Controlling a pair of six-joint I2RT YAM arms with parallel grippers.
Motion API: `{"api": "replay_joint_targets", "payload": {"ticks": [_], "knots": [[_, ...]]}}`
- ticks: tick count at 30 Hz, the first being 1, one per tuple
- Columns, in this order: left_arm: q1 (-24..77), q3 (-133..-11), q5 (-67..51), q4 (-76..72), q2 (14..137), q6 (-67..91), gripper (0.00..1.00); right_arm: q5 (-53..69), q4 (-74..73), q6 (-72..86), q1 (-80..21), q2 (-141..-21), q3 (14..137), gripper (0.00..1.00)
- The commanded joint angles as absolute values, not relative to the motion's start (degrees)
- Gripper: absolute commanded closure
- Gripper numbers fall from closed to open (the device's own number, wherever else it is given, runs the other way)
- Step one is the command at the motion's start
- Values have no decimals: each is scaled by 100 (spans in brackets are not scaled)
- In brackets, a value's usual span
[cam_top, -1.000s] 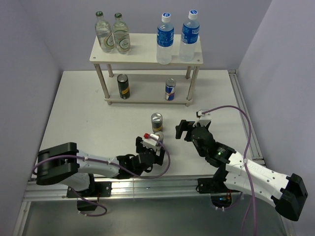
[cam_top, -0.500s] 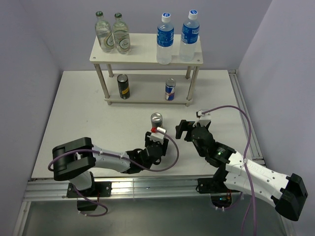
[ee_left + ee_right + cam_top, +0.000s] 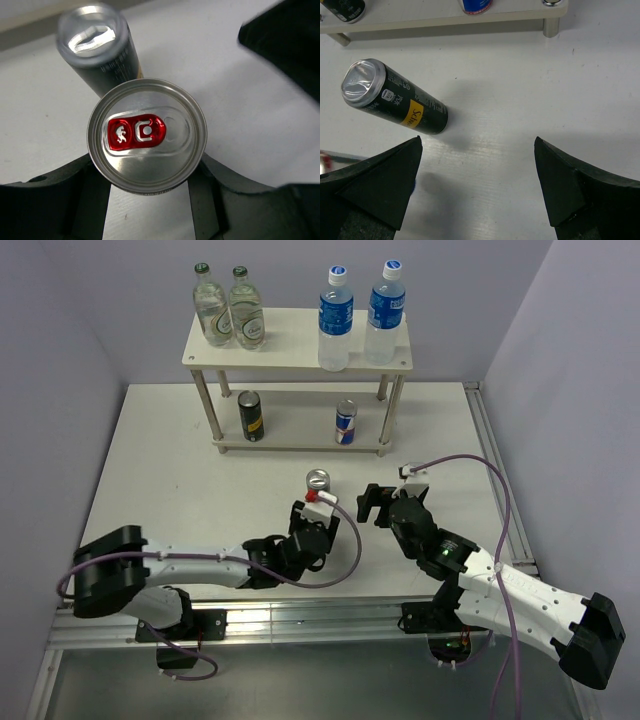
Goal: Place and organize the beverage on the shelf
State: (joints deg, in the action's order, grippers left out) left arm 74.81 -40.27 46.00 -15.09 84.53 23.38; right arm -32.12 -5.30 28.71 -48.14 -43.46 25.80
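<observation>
The gap beside the blue can on the shelf's lower board (image 3: 317, 436) is empty, so my left gripper should next lift outward past the near dark can, then lower there.
My left gripper (image 3: 147, 172) is shut on a silver-topped can with a red tab (image 3: 146, 135), its fingers pressing both sides of the can. In the top view the left gripper (image 3: 308, 528) covers that can. Just beyond it a dark black-gold can (image 3: 318, 481) (image 3: 97, 47) (image 3: 395, 97) stands on the table. My right gripper (image 3: 375, 502) (image 3: 477, 185) stands open and empty to the right of that dark can. The cream shelf (image 3: 297, 357) carries two blue-labelled water bottles (image 3: 335, 318) (image 3: 385, 312) on top. On its lower board stand a dark can (image 3: 251, 416) and a blue can (image 3: 346, 423).
Two clear glass bottles with green caps (image 3: 211, 307) (image 3: 246, 309) stand on the left of the shelf's top board. Purple walls close in the table (image 3: 160, 480) at the back and both sides. A metal rail (image 3: 300, 618) runs along the near edge.
My left gripper went from open to shut around the red-tabbed can, after reaching forward to it. The right arm has not moved.
</observation>
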Motion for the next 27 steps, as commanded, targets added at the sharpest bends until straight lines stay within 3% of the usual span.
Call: {"api": "replay_joint_targets", "payload": {"ticks": [1,7,14,19,27], "knots": [[7550,-4771,4904,-802,7500,2294,100,-3384,-352,2927,-4843,-4307,2514,0],[7376,-5720,4800,435,6829,1820,100,-3375,-308,2909,-4843,-4307,2505,0],[5926,-6345,3817,-68,7057,1055,100,-3401,-308,2909,-4852,-4237,2487,0],[4959,-6574,3200,-869,7768,826,100,-3428,-343,2918,-4851,-4140,2470,0],[4245,-7373,2452,-1554,9604,660,100,-3331,-308,2936,-4851,-4175,2426,0]]}}
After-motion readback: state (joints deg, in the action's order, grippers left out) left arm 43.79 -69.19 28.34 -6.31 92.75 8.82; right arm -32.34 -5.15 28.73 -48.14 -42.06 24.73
